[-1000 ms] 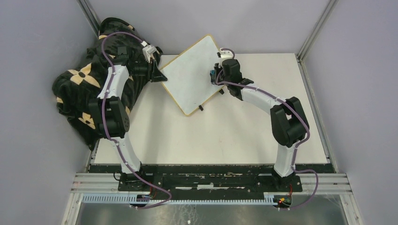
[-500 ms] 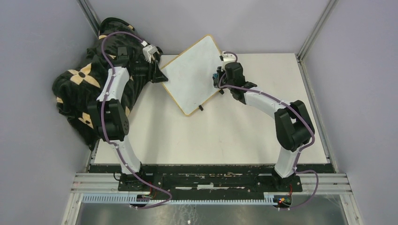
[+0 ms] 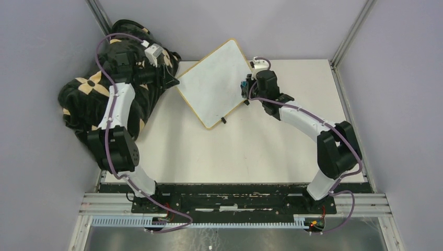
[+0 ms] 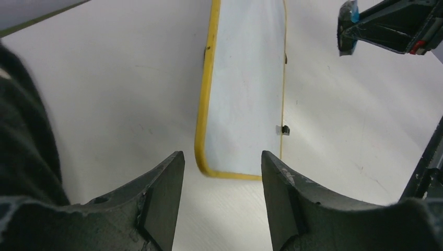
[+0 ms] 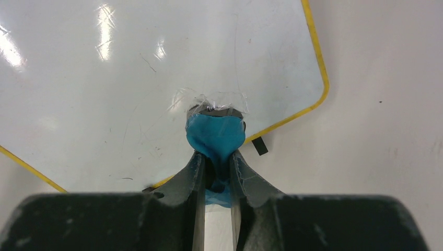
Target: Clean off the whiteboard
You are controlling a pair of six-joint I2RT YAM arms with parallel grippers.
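I will next move my right gripper back off the clean whiteboard and down. It will let go of the eraser (image 5: 216,132) on the bare table to the gripper's right in the top view.
The whiteboard (image 3: 211,86) lies tilted as a diamond on the table, white with a yellow-tan frame and small black feet (image 3: 223,121). No red marks show on it. My right gripper (image 3: 244,85) is over its right edge, shut on a blue eraser (image 5: 216,132) with a plastic-wrapped dark pad that is held above the board (image 5: 156,63) near a corner. My left gripper (image 3: 170,78) is open and empty. It sits just off the board's left corner, and that corner (image 4: 230,157) lies a little ahead of the fingertips (image 4: 222,163), apart from them.
A black plush blanket with tan flower prints (image 3: 86,99) fills the far left corner beside the left arm, and shows dark at the left of the left wrist view (image 4: 26,130). Grey walls and metal posts close in the table (image 3: 251,151).
My left arm has drawn back to the left, away from the board's left corner. My right gripper with the eraser has moved right, toward the board's right edge.
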